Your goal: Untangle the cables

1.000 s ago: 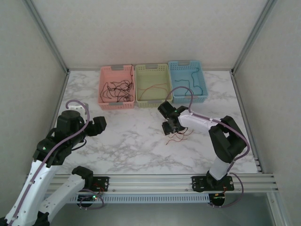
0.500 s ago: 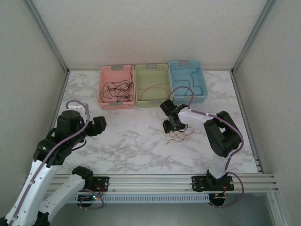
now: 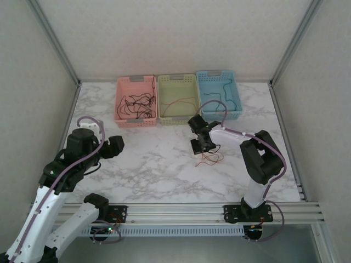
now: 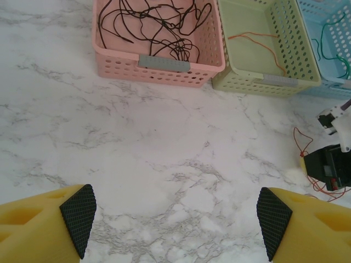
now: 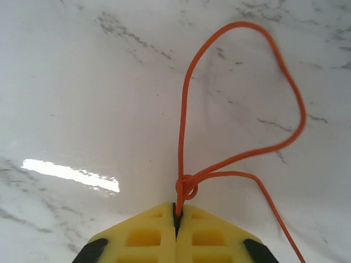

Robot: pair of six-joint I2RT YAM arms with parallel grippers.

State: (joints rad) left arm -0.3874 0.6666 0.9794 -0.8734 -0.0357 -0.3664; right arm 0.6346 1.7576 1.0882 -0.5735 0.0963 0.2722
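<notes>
I should raise the thin orange cable up and outward over the green basket (image 3: 177, 96) with my right gripper and release it there, since that basket already holds an orange cable.
My right gripper (image 5: 176, 211) is shut on a thin orange cable (image 5: 184, 109), pinched just below a small knot, and the rest of it loops over the marble. From above, that gripper (image 3: 198, 147) is low over the table's middle, with the thin orange cable (image 3: 211, 159) trailing toward the front. My left gripper (image 4: 175, 219) hangs open over bare marble, with nothing between its black pads (image 4: 78, 216). In the top view the left gripper (image 3: 116, 145) is well to the left of the cables.
Three baskets line the back. The pink basket (image 3: 120, 104) holds black cables (image 4: 153, 24), the green basket (image 3: 162, 98) an orange cable (image 4: 263, 46), and the blue basket (image 3: 237, 96) green cables (image 4: 334, 52). Enclosure walls and a front rail bound the table.
My right gripper has shut on the orange cable, and the right arm's elbow has folded in toward the left. The left arm has not moved.
</notes>
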